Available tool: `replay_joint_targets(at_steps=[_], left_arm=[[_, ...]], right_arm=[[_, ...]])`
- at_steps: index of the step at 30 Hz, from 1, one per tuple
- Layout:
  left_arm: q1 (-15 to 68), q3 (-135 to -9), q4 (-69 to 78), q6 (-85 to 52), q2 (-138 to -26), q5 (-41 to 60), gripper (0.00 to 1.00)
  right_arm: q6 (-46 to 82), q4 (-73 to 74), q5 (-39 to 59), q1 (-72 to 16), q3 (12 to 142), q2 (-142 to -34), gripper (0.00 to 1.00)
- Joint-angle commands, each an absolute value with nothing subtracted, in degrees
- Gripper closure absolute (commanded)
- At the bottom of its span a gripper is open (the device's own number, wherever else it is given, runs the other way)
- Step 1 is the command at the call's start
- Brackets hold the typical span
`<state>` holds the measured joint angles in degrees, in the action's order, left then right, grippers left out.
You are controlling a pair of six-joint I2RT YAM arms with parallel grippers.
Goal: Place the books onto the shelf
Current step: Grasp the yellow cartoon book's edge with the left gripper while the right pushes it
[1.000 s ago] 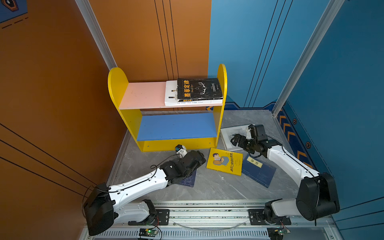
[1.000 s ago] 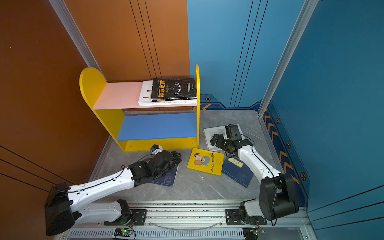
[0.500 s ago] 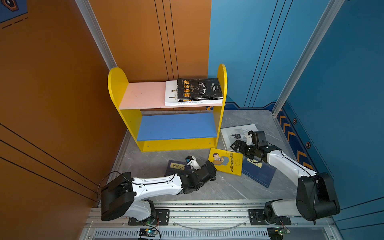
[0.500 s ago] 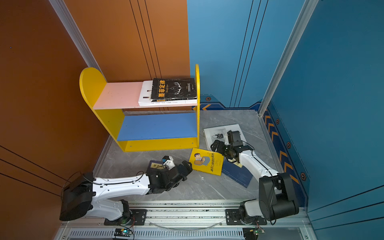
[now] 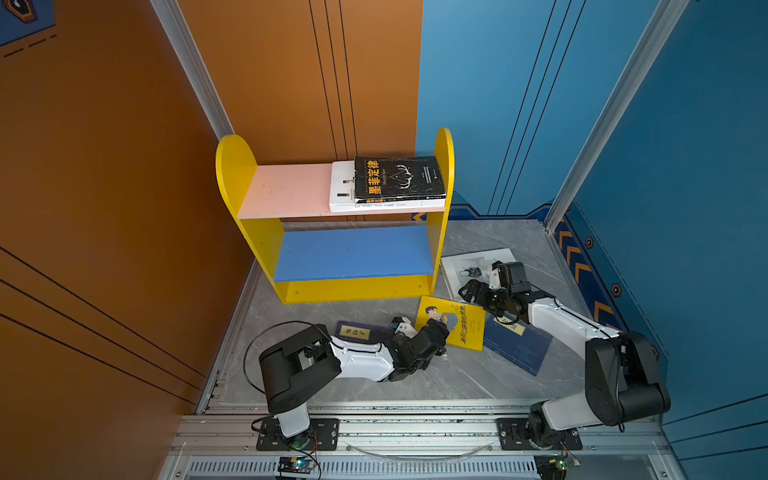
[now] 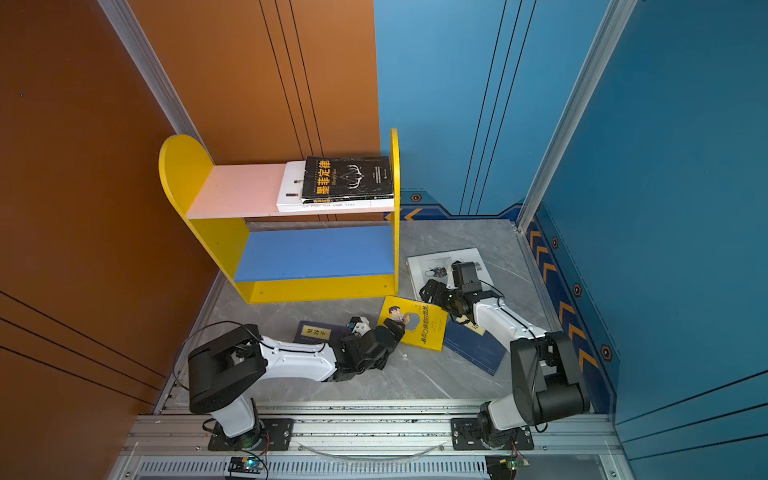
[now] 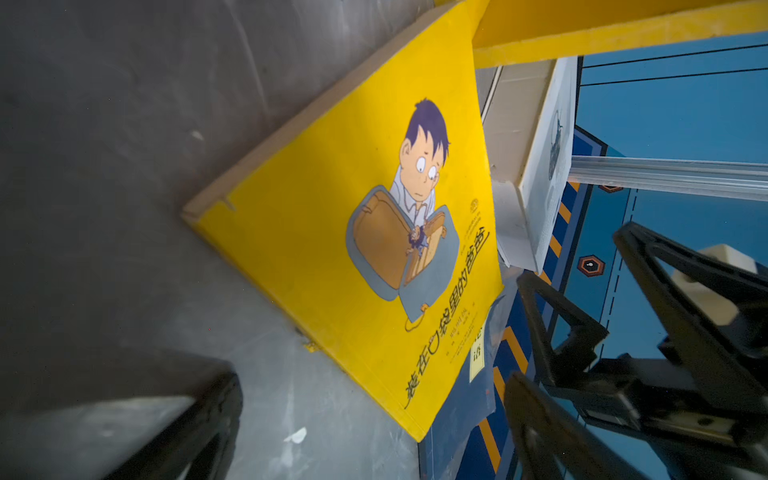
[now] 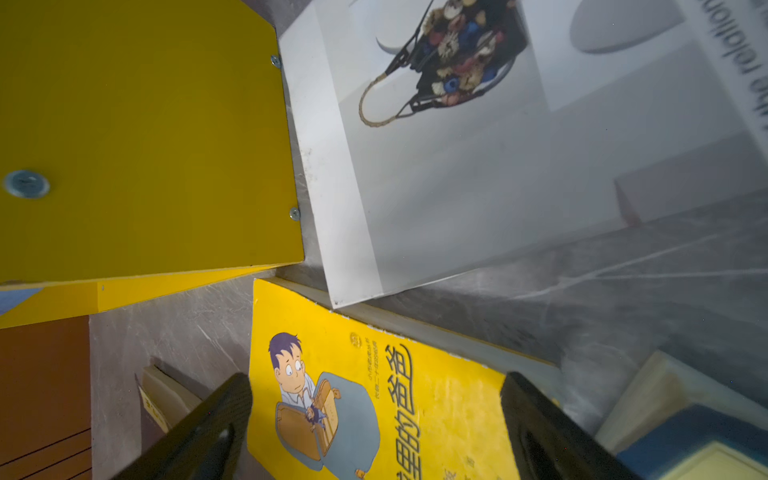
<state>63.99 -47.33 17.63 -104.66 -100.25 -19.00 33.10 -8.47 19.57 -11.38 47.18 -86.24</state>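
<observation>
My left gripper has the yellow book's lower corner (image 5: 480, 347) (image 7: 416, 432) ahead between its open fingers, so next it needs to slide low along the book's near edge and close there.
The shelf (image 5: 332, 289) stands at the back, and a black book (image 5: 399, 178) lies on a white book (image 5: 341, 187) on its pink board. On the floor lie a yellow book (image 5: 461, 328) (image 7: 332, 249) (image 8: 457, 395), a white/grey book (image 5: 465, 266) (image 8: 498, 166) and two navy books (image 5: 353, 332) (image 5: 519, 345). My left gripper (image 5: 436, 328) (image 7: 374, 436) is open and low at the yellow book's near-left edge. Over that book's far corner, beside the white/grey book, my right gripper (image 5: 471, 291) (image 8: 374, 415) is open. Neither holds anything.
The shelf's yellow side panel (image 8: 145, 145) stands close to the right gripper. Orange and blue walls enclose the grey floor (image 5: 415, 382). An aluminium rail (image 5: 415, 432) carries both arm bases at the front. The right navy book lies beside the yellow one.
My left arm swung right, off the left navy book, and now reaches the yellow book's edge. My right gripper came straight down a little.
</observation>
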Motion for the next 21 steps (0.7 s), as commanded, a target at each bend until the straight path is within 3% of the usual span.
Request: replay_joint_targets(at_steps=[1,7,16,21], left_arm=[[63.15,-49.85,12.81,-105.69,-101.07,-16.86,0.01],[63.28,-55.15,3.21,-105.96,-102.02,-20.06,0.02],[63.98,-61.03,1.68,-106.97,-107.0,-21.28,0.0],[64.07,-59.61,10.07,-107.09,-108.57,-22.44,0.0]], right_arm=[[31.61,-7.31,20.15,-12.08,49.39,-89.23,0.05],[29.29,-8.56,20.74,-13.06,53.26,-94.06,0.06],[28.96,-11.21,21.68,-15.64,53.62,-98.21,0.08],[28.8,-11.84,23.52,-16.45,53.69,-99.4,0.1]])
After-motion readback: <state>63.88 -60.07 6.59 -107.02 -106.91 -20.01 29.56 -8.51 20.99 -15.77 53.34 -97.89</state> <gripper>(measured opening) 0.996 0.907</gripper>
